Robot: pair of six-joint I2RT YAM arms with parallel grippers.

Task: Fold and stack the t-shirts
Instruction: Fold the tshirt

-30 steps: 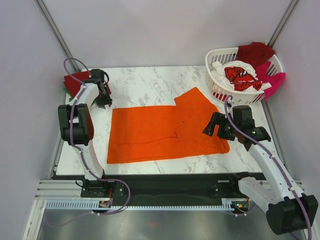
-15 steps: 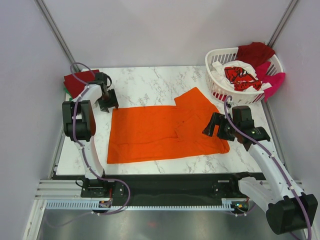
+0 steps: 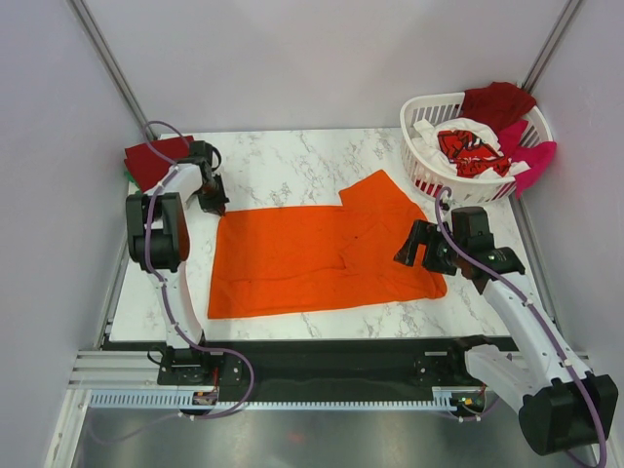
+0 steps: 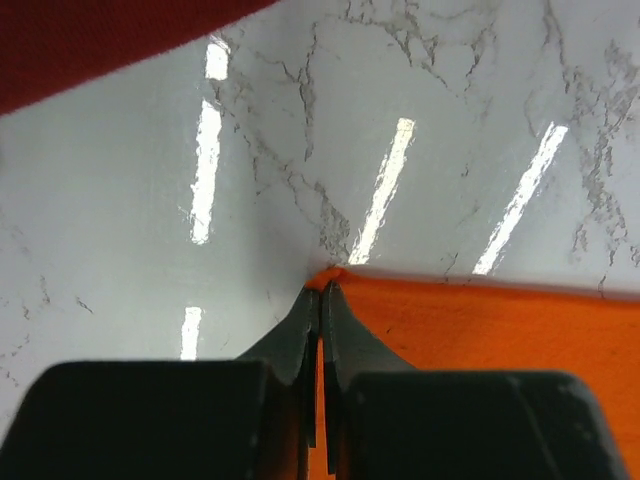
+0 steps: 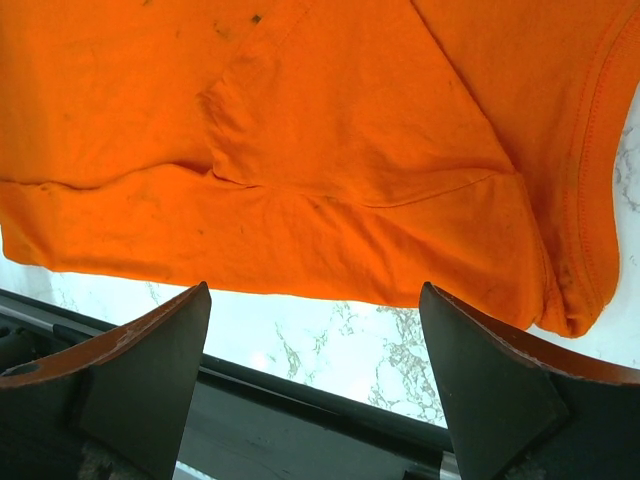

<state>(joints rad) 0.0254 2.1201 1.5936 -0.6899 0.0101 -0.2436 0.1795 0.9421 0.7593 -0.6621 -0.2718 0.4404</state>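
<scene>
The right gripper moves outward across the orange t-shirt next. It then comes down onto the tip of the far sleeve [image 3: 377,176] by the basket, since that sleeve sticks out.
A bright orange t-shirt [image 3: 312,255] lies spread flat on the marble table [image 3: 283,166], one sleeve folded over toward the right. My left gripper [image 3: 214,207] sits at its far left corner, shut on that corner of orange cloth [image 4: 335,275], which pokes out between the closed fingertips [image 4: 322,295]. My right gripper [image 3: 417,244] hovers open over the shirt's right edge; in the right wrist view the orange t-shirt [image 5: 330,150] lies beyond the wide-apart fingers [image 5: 150,350] with nothing between them. A dark red t-shirt [image 3: 151,161] lies at the table's far left corner.
A white slatted laundry basket [image 3: 429,166] stands at the back right with a dark red shirt [image 3: 497,102], a magenta one [image 3: 536,161] and a white one with red print [image 3: 468,146] in it. The table's near edge and black rail [image 5: 300,400] run well in front of my right gripper.
My left gripper moved from beside the dark red t-shirt down to the orange shirt's far left corner, then shut on it. The right arm stayed still.
</scene>
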